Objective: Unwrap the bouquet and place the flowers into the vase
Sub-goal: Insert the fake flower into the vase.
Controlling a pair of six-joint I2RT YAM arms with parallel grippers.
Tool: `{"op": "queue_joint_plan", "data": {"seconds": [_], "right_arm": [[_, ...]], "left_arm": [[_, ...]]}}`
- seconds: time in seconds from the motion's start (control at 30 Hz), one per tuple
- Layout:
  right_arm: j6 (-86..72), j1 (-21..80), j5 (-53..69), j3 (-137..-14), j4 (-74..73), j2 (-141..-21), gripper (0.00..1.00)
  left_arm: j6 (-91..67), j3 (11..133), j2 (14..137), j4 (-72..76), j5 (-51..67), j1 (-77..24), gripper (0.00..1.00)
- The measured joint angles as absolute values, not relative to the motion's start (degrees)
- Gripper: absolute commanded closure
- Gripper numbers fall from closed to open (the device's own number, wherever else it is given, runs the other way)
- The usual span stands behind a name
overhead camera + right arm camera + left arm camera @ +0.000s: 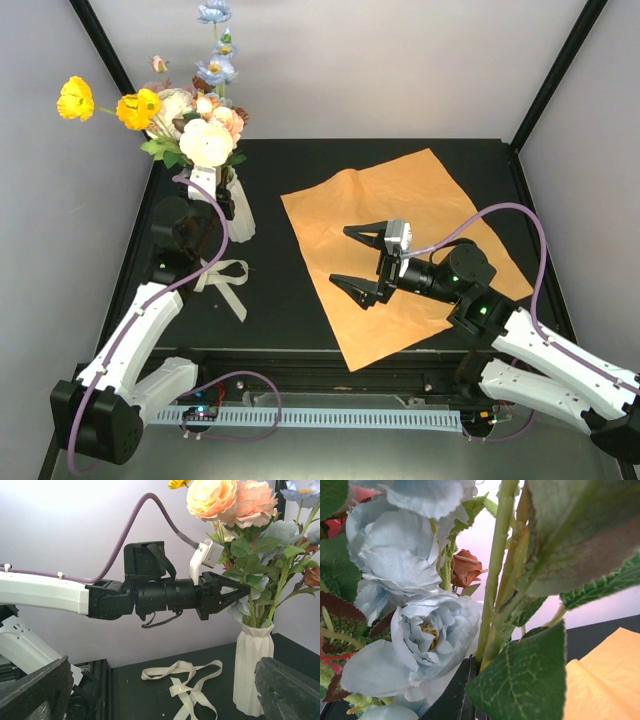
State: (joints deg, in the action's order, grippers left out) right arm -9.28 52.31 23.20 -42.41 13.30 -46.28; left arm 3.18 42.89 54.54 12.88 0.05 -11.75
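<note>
The flower stems come free next as my left gripper lowers a little and opens its fingers, since the vase's rim around them lies just below the fingers.
The flowers [205, 135] stand upright with their stems in the ribbed off-white vase [240, 218] at the table's back left. In the right wrist view the vase [252, 667] holds pink blooms and green stems [270, 605]. My left gripper [223, 203] reaches in just above the vase rim, shut on the flower stems [495, 580]; one black finger [452, 695] shows below a pale-blue bloom [420, 635]. The bouquet's orange paper [430, 210] lies spread flat, with no flowers on it. My right gripper [340, 255] hovers wide open over the paper's left part, empty.
A cream ribbon [226, 280] lies loose on the black table in front of the vase, also visible as the ribbon [187, 680] in the right wrist view. Black frame posts stand at the back corners. Grey walls enclose the table on three sides.
</note>
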Motion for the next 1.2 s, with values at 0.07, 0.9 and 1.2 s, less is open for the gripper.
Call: {"op": "queue_joint_plan", "data": {"seconds": [0.07,0.9,1.2], "right_arm": [[-9.28,52.31,23.05,-42.41,13.21,-46.28,0.0],[-11.35,52.31,13.61,-49.71,2.92,-48.6,0.0],[-15.03,52.31,3.57,-50.46,-2.42,-50.15,0.0]], "left_arm": [[2.96,42.89,54.54,12.86,0.1,-11.73,0.98],[-2.09,42.92,50.72,-1.34,3.77,-11.6,0.69],[-4.86,42.92,45.78,-6.68,5.69,-11.6,0.32]]}}
